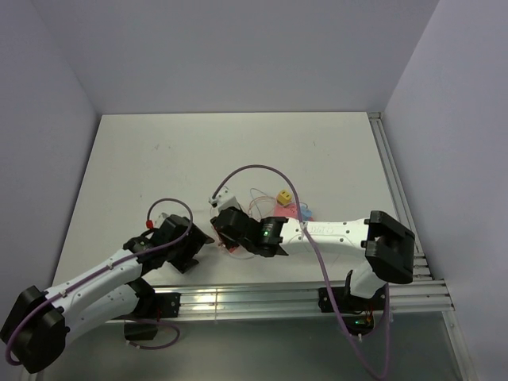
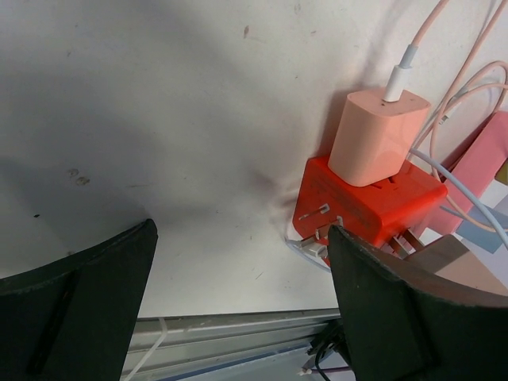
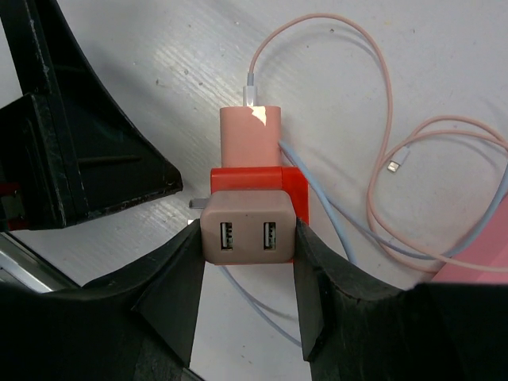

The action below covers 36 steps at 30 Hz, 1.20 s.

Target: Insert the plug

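Observation:
The robot's right gripper should next push its plug down and outward into the orange-red socket cube [image 3: 274,181] below it, because the plug's metal pins still show, and then let go.
My right gripper [image 3: 247,262] is shut on a taupe two-port USB plug [image 3: 247,236], one finger on each side. The plug sits against an orange-red socket cube [image 3: 274,181] lying on the table. A pink charger [image 3: 249,133] with a pink cable is plugged into the cube's far side. In the left wrist view a little of the plug's metal prongs [image 2: 405,242] shows between the plug and the cube [image 2: 357,198]. My left gripper [image 2: 242,294] is open and empty, with its right finger [image 2: 397,317] beside the cube. In the top view both grippers meet near the table's front [image 1: 218,234].
Pink cable loops [image 3: 385,159] and a light blue cable [image 3: 333,230] lie around the cube. A pink flat object [image 2: 484,163] and a yellow cube [image 1: 282,197] lie just right of it. An aluminium rail [image 1: 278,298] runs along the near edge.

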{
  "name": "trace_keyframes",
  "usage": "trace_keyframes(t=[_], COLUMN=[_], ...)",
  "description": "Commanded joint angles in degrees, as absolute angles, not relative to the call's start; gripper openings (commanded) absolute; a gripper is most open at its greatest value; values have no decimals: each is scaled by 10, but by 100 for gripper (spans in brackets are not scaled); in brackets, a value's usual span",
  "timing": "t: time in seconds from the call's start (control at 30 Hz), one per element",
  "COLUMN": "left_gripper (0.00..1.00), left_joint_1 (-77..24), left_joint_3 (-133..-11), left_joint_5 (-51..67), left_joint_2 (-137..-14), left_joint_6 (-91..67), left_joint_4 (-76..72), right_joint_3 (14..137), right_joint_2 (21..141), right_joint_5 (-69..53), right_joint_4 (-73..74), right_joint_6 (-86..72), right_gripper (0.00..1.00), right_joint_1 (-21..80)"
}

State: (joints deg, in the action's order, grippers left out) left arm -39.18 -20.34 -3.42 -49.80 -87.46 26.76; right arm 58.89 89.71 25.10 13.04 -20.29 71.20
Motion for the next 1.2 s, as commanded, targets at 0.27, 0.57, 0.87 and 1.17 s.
trace_keyframes(t=[0.27, 0.57, 0.87, 1.17], left_gripper=[93, 93, 93, 93], left_joint_1=[-391, -390, -391, -391], left_joint_3=[-202, -215, -204, -185], left_joint_5=[-74, -94, -118, -106], left_joint_2=[-513, -532, -508, -519], left_joint_6=[-846, -853, -874, -877], left_joint_4=[251, 269, 309, 281], right_joint_3=[600, 600, 700, 724], right_joint_2=[966, 990, 1027, 1072], right_joint_5=[182, 182, 118, 90], right_joint_4=[227, 244, 378, 410], right_joint_6=[-229, -249, -222, -201], right_gripper=[0, 0, 0, 0], right_joint_1=[689, 690, 684, 677])
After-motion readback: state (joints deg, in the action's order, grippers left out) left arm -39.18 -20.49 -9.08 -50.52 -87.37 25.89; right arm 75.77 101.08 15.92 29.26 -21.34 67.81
